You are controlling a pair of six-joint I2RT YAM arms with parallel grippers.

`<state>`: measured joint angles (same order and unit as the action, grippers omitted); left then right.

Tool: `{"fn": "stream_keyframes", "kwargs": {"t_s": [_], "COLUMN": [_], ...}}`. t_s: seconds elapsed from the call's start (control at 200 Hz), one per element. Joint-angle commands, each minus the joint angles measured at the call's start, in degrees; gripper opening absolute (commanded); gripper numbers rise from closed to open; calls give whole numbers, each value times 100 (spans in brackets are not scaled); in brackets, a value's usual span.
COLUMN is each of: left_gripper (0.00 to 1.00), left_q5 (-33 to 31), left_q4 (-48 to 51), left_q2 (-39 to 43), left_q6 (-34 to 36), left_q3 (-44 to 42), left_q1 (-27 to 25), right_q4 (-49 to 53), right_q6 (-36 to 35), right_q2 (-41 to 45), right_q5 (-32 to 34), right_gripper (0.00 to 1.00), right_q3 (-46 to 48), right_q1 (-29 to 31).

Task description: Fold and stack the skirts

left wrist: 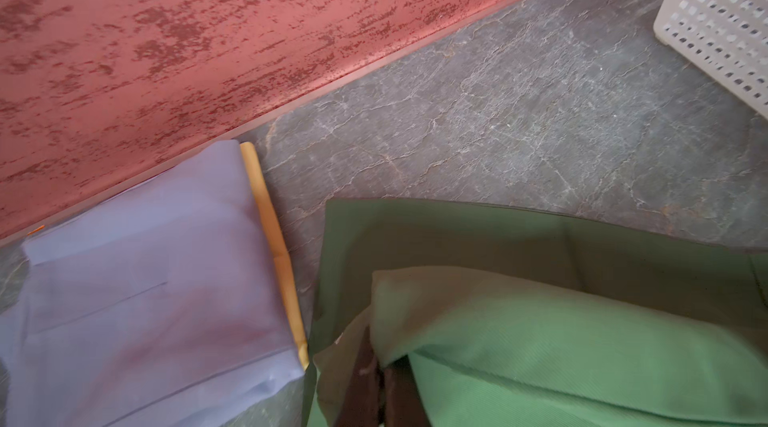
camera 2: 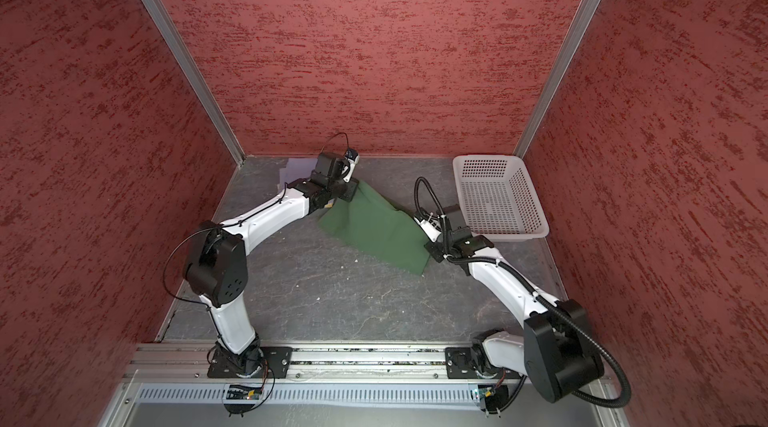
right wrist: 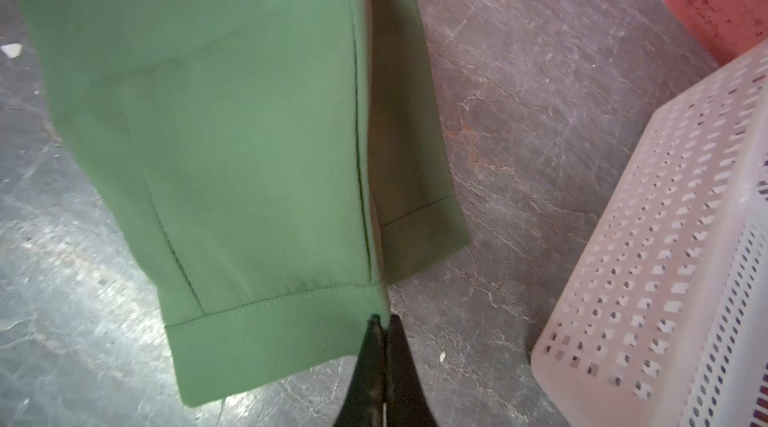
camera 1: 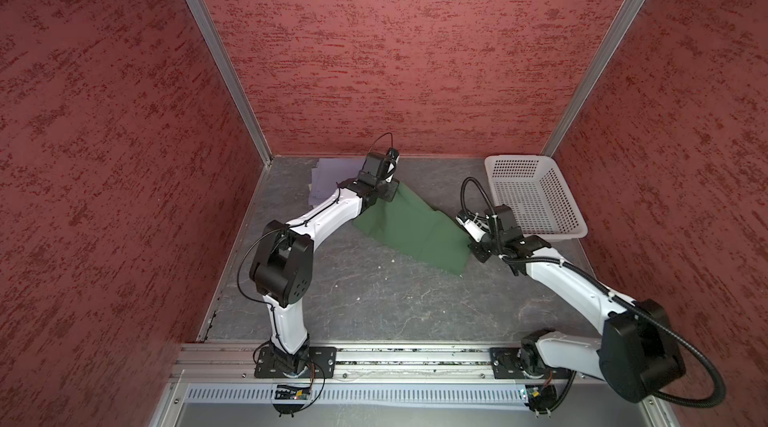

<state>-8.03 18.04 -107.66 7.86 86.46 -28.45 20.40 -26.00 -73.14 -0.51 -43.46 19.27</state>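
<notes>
The robot's right gripper should next pull the hem corner outward and down toward the lower layer's corner and release it, as the lower corner shows uncovered outward and below.
The dark green skirt stretches across the middle of the table between my two grippers, doubled over on itself. My left gripper is shut on its far left corner, with cloth draped over the fingers. My right gripper is shut on the hem corner of its top layer; the lower layer lies on the table. The pale lavender-grey skirt lies folded at the back left. It rests on the mustard yellow skirt, of which only an edge strip shows.
A white perforated basket stands at the back right, close to my right wrist. Red textured walls close in the back and both sides. The grey stone-patterned table is bare toward the front rail.
</notes>
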Motion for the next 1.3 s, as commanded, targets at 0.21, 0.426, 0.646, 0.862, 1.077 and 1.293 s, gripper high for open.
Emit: {"fn": "stream_keyframes", "kwargs": {"t_s": [0.21, 0.426, 0.646, 0.862, 1.077, 1.293], "left_gripper": [0, 0, 0, 0, 0, 9], "left_q5": [-898, -1557, -1696, -1952, -2040, -2047], "left_q4": [108, 260, 301, 564, 993, 1175], "left_q2": [-733, -1019, -1223, -1587, -1955, -2145], "left_q6": [-221, -375, -458, -629, -944, -1153], "left_q3": [639, 896, 1040, 1403, 1811, 2007], "left_q1": [-82, -91, -73, -57, 27, 157], "right_q4": [-1400, -2021, -2405, -2852, -2701, -2377], "right_q6": [332, 455, 499, 569, 648, 712], "right_q2": [-768, -1371, -1946, -2430, -3026, -3433], "right_q5": [663, 921, 878, 893, 887, 1133], "right_gripper": [0, 0, 0, 0, 0, 0], "right_q3": [-214, -324, -564, -819, -1376, -1849], "right_q1": [-260, -477, -649, -706, -727, -740]}}
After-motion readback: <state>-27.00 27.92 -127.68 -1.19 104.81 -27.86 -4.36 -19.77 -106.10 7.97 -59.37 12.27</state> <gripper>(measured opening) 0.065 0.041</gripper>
